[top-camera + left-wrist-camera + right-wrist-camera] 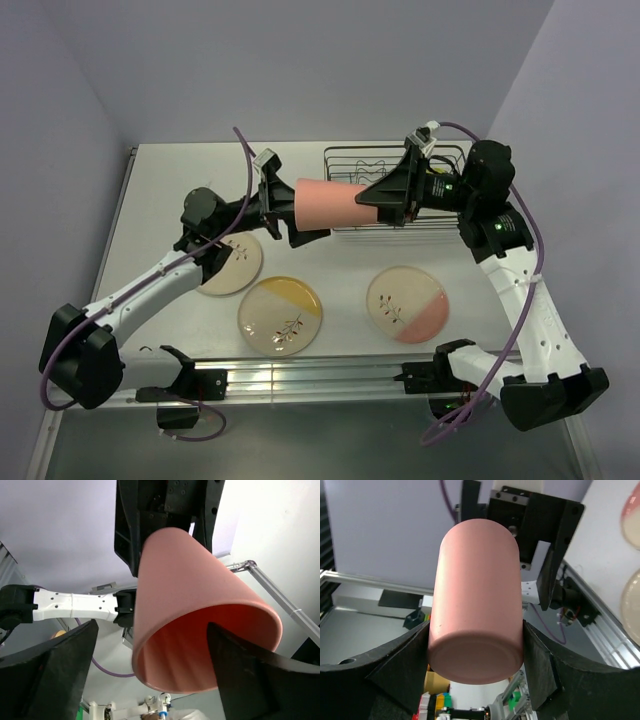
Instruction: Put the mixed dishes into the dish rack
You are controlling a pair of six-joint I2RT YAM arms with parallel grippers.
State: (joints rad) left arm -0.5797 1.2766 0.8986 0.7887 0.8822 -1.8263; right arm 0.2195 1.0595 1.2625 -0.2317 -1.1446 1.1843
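Note:
I should carry the sideways cup with my right gripper to the rack's end (452,222) below, to the right in the top view. I should then turn the cup so its opening is down, lower it and let go.
The pink cup (330,205) hangs on its side in the air between both arms, in front of the black wire dish rack (345,160). My right gripper (385,200) (475,645) is shut on the cup's closed base (477,605), a finger pressed to each side. My left gripper (285,215) (150,627) is open at the cup's mouth (200,595): one finger (240,680) reaches inside, the other (65,670) stands clear of the outer wall. Three cream plates lie on the table: (232,265) partly under the left arm, yellow-segment (281,315), pink-segment (407,303). The lime-green bowl is in the rack, mostly hidden behind my right gripper.
The rack stands at the table's back right, partly hidden behind the right arm. A metal rail (300,378) runs along the near table edge. Purple cables (245,165) loop off both arms.

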